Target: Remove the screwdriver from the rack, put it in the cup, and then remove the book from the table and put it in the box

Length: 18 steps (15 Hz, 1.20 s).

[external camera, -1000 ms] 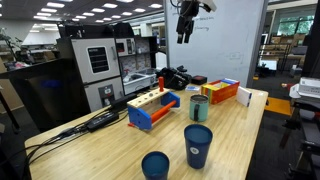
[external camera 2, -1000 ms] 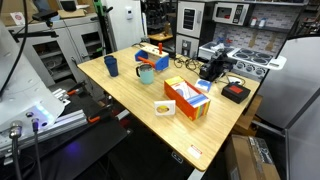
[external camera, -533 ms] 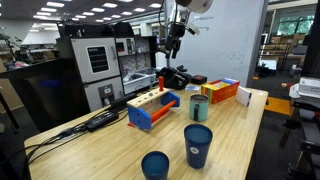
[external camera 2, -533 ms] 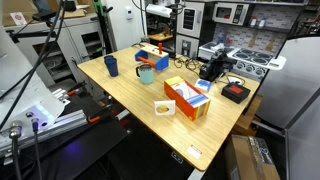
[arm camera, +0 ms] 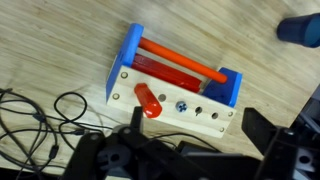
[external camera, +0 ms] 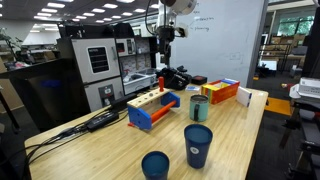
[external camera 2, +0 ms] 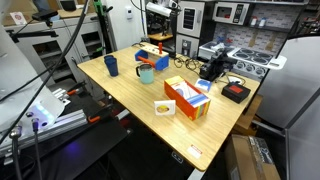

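Observation:
I need to lower my gripper onto the screwdriver's red handle (arm camera: 148, 100) next. I need to turn my gripper's fingers slightly to square with the rack (external camera: 150, 108), which is slanted.
The blue rack (external camera: 150, 108) with a tan drilled top lies on the wooden table; it also shows in the wrist view (arm camera: 175, 85) and in an exterior view (external camera 2: 152, 55). The screwdriver's red handle (arm camera: 148, 100) stands in one of its holes. My gripper (external camera: 166, 40) hangs high above the rack, open and empty; in the wrist view (arm camera: 197, 126) its jaws stand wide apart just below the rack. The teal cup (external camera: 199, 108) stands beside the rack. The orange box (external camera 2: 185, 98) has the whitish book (external camera 2: 165, 107) next to it.
Two dark blue cups (external camera: 198, 145) (external camera: 155, 165) stand near the table's front edge. Black cables (arm camera: 40, 130) run beside the rack. Black equipment (external camera: 175, 77) sits at the back of the table, with shelves and machines behind it.
My gripper has moved left and down from high over the back of the table to above the rack. Nothing on the table has moved.

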Motion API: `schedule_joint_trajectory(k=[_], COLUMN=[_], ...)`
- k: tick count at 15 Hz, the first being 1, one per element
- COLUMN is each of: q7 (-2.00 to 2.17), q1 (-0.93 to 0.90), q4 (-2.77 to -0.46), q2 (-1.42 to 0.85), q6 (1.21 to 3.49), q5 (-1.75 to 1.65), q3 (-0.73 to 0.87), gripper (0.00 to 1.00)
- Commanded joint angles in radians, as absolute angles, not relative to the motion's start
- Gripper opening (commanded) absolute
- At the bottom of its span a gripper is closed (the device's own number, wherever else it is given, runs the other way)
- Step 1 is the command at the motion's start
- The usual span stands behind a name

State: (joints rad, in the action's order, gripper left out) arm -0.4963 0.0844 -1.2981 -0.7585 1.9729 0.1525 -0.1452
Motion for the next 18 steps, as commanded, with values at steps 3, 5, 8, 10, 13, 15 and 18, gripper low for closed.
schedule_joint_trajectory(k=[3,5,8,10,13,15,18], q7=[-0.458,-0.430,-0.389,-0.359,-0.298,-0.231,-0.175], q1=[0.038,0.024,0.009,-0.002,-0.018,-0.031,-0.038], q4=[-1.069,-1.027,-0.974,-0.938,-0.895,-0.877,-0.848], q2=[-0.912,-0.950,-0.998,-1.028,-1.064,-1.080,-1.106], q6=[1.797,1.803,1.807,1.805,1.783,1.768,1.744], q5=[0.094,0.075,0.055,0.043,0.030,0.019,0.016], q3=[-0.131,-0.122,-0.116,-0.110,-0.093,-0.073,-0.061], gripper=[1.00,1.00,1.00,1.00,1.00,1.00,1.00])
